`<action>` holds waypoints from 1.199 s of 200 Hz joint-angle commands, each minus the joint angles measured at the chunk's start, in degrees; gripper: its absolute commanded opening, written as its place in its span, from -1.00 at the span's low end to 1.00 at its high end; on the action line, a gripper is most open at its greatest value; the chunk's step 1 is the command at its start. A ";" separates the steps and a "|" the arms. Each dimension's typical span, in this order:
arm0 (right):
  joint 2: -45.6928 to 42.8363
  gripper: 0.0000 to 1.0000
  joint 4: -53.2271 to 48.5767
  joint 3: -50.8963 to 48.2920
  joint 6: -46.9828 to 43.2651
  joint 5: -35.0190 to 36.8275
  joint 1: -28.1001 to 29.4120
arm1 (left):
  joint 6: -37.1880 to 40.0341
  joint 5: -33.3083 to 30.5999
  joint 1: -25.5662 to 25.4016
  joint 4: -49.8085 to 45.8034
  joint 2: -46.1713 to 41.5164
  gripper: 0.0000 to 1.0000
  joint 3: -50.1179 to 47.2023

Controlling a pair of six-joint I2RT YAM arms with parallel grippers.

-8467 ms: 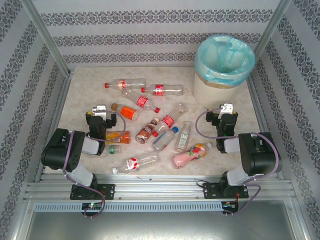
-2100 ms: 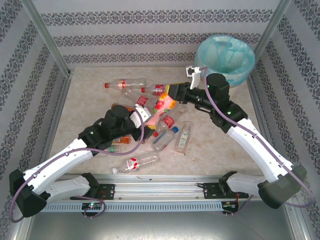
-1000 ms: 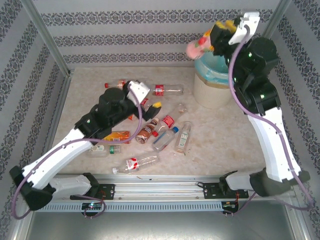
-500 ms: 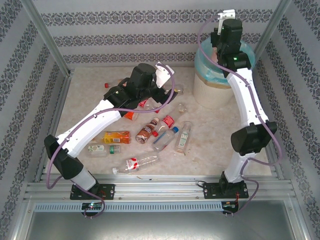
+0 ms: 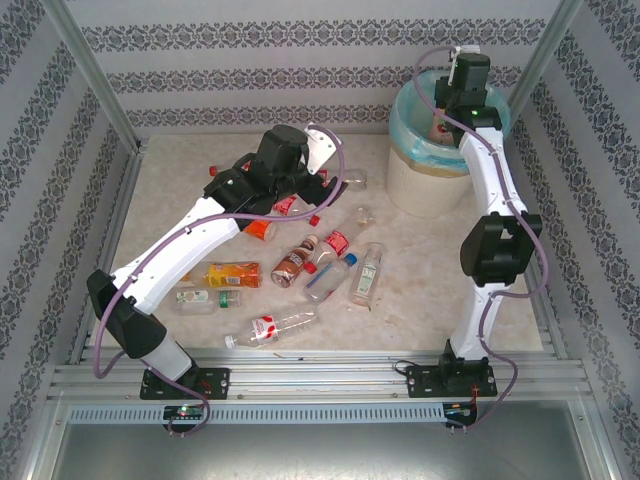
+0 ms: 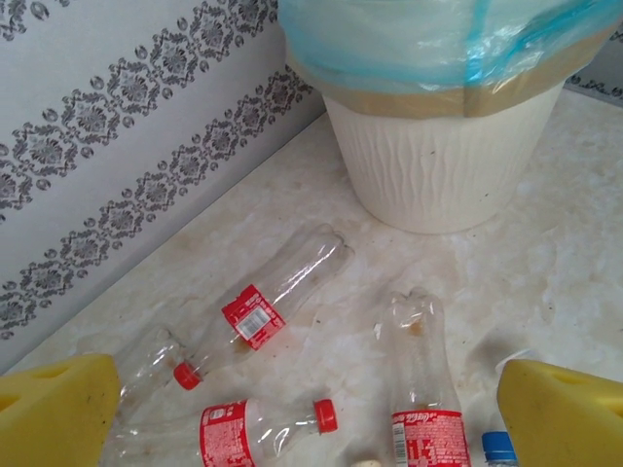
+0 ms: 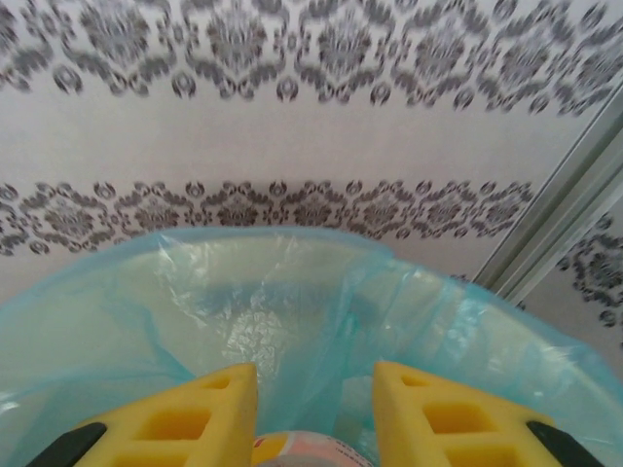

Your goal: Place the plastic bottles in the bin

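The right gripper stays over the bin's opening (image 5: 430, 112) next and spreads its yellow fingers to release the pink bottle, as the open blue liner lies below them.
The bin (image 5: 430, 170), cream-white with a blue liner, stands at the back right. My right gripper (image 5: 447, 112) hangs over its mouth, and its yellow fingers (image 7: 185, 418) are shut on the pink bottle (image 7: 302, 451), whose top shows between them above the liner (image 7: 292, 292). My left gripper (image 6: 304, 368) is open wide over the back-centre bottles, its fingers (image 6: 54, 409) empty. Under it lie three clear red-labelled bottles (image 6: 268, 309), (image 6: 243, 428), (image 6: 421, 389). In the top view the left gripper (image 5: 320, 178) hovers there, and several more bottles (image 5: 330, 262) are scattered mid-table.
An orange-labelled bottle (image 5: 232, 273), a small green-capped one (image 5: 205, 298) and a clear red-labelled one (image 5: 275, 325) lie near the front left. Patterned walls close the back and sides. The bin's wall (image 6: 438, 165) stands close beyond the left gripper.
The right gripper has come up over the bin mouth with the pink bottle. The left arm has moved far up and across over the back-centre bottles.
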 commanded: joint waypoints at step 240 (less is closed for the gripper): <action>-0.71 0.00 -14.38 15.42 6.54 -12.95 -1.03 | 0.09 -2.25 8.16 -4.77 -8.18 1.00 -6.30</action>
